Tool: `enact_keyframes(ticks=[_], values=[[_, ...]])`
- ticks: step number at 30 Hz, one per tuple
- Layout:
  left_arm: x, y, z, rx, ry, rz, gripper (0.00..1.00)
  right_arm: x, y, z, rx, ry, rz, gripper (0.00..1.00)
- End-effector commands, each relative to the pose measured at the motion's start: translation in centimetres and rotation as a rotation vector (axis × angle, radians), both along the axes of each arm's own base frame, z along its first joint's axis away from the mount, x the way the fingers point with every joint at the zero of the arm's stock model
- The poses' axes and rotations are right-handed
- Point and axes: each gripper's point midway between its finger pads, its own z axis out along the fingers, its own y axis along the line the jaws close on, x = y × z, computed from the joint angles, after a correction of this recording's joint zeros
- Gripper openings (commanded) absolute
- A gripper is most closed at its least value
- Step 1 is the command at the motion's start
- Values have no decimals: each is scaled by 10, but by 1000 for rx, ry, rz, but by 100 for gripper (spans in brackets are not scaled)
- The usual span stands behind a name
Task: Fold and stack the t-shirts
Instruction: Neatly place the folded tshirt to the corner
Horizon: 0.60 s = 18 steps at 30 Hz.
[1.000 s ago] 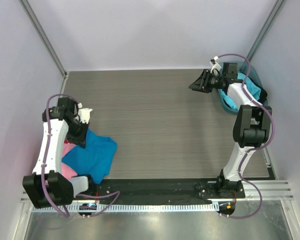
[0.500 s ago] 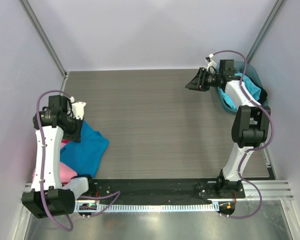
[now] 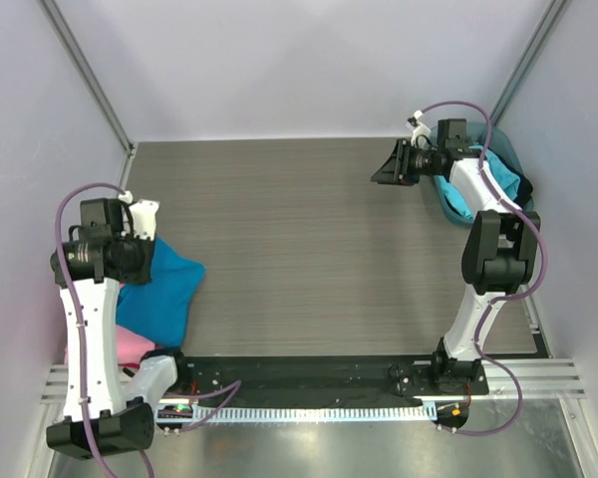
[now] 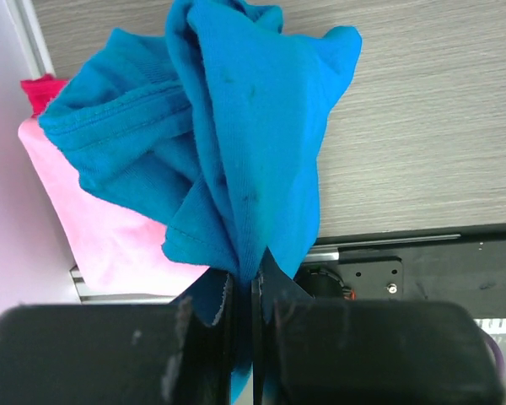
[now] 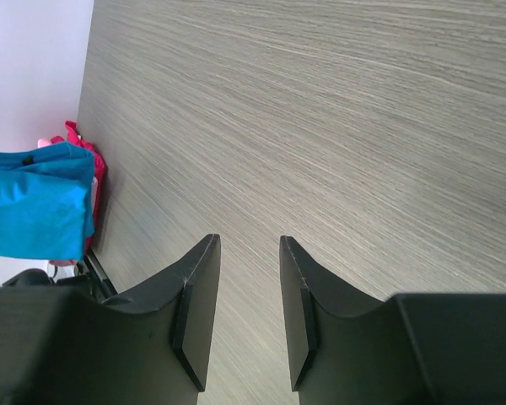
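Note:
My left gripper lowers toward the side next and releases the blue t-shirt (image 3: 164,289) over the pink t-shirt (image 3: 130,344), which lies below the gripper, to stack them.
My left gripper (image 3: 140,261) is shut on a bunched fold of the blue t-shirt (image 3: 164,289) and holds it lifted at the table's left edge. In the left wrist view the jaws (image 4: 253,283) pinch the cloth, and the blue t-shirt (image 4: 236,126) hangs crumpled below them. The pink t-shirt (image 3: 130,344) lies under it at the near left, and also shows in the left wrist view (image 4: 93,228). My right gripper (image 3: 384,169) is open and empty above the far right of the table, its jaws (image 5: 249,245) over bare wood. A blue cloth (image 3: 500,179) lies in the tub.
A translucent teal tub (image 3: 456,207) stands at the far right behind the right arm. A red cloth edge (image 4: 40,89) shows beside the pink t-shirt by the left wall. The black base rail (image 3: 309,373) runs along the near edge.
My left arm has drawn back to the left and risen, dragging the blue t-shirt left and bunching it off the table. The right gripper has barely moved.

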Motion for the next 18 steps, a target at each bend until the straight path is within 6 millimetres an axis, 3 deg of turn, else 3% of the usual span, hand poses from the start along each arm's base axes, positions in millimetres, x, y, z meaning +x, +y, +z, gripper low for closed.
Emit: enact_keyframes(ticks=[1,10,18], values=[[-85,-4,-18,-4,293,35,0,-1,7,35,-12,-105,40,40],[-101,20,-27,131,342,73,0,-3,9,24,-20,-92,55,40],[-90,39,-16,184,338,112,0,2,11,19,-17,-81,62,40]])
